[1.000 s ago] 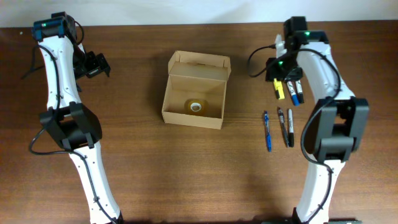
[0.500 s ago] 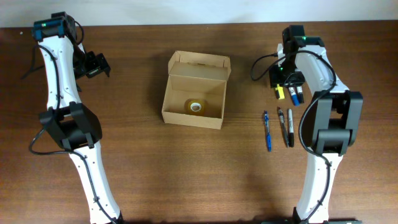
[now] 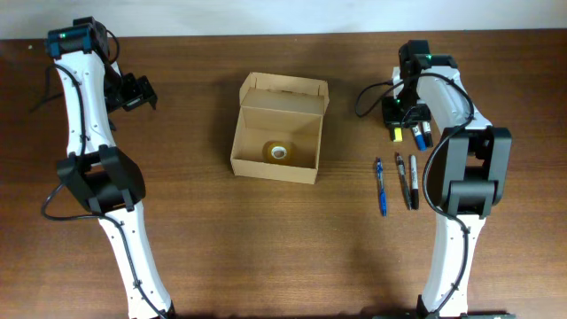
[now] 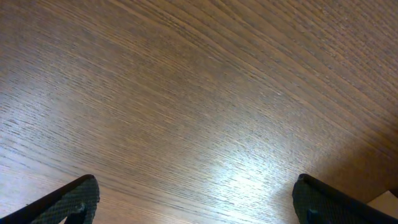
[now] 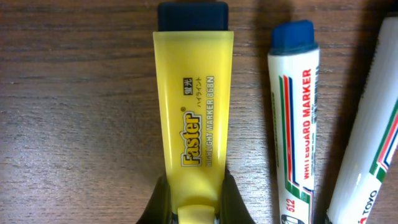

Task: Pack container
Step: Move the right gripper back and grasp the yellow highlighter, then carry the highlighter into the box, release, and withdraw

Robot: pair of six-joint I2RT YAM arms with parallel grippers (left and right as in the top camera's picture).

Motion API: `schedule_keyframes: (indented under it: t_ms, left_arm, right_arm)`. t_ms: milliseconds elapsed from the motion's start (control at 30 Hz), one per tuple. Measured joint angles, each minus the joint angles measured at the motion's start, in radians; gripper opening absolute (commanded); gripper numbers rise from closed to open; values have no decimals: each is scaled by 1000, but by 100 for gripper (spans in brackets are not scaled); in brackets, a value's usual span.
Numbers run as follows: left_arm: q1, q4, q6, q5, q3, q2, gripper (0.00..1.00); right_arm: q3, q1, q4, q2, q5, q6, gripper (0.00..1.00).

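My right gripper holds the highlighter and should lift it next. Then it should lower the highlighter into the open box beside the tape roll (image 3: 301, 143), where the bottom of the box is empty.
The container (image 3: 240, 142), a tan cardboard box with its flap lid standing open at the back, sits at the table's middle with a tape roll (image 3: 279, 152) inside. My right gripper (image 3: 396, 122) is down at the table to the box's right. In the right wrist view its fingers (image 5: 193, 202) press both sides of a yellow highlighter (image 5: 194, 112), which lies on the wood and also shows in the overhead view (image 3: 398, 135). My left gripper (image 3: 142, 93) is open and empty over bare wood at the far left, its fingertips (image 4: 196, 199) wide apart.
Two whiteboard markers (image 3: 421, 136) lie just right of the highlighter; one has a blue cap (image 5: 297, 112). Below them lie a blue pen (image 3: 381, 186) and two black pens (image 3: 407, 179). The white wall edge runs along the table's back.
My right gripper has shifted a little left and down over the markers and now sits on the yellow highlighter, hiding most of it from above. The left arm has not moved.
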Motion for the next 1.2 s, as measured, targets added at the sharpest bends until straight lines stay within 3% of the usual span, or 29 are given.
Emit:
schedule_keyframes:
  t_ms: [200, 433, 567, 700, 933, 1200]
  left_arm:
    - [0, 0, 0, 0, 0, 0, 100]
    - [0, 0, 0, 0, 0, 0, 100]
    - [0, 0, 0, 0, 0, 0, 100]
    - [0, 0, 0, 0, 0, 0, 100]
    - [0, 0, 0, 0, 0, 0, 100]
    - [0, 0, 0, 0, 0, 0, 100]
  right_arm:
    - [66, 2, -111, 4, -31, 18, 4]
    - [405, 48, -284, -22, -38, 27, 4]
    - [602, 155, -351, -88, -29, -7, 4]
    - [699, 320, -426, -163, -30, -142, 4]
    - [619, 546, -449, -174, -56, -424, 4]
    - [333, 612, -262, -113, -75, -608, 4]
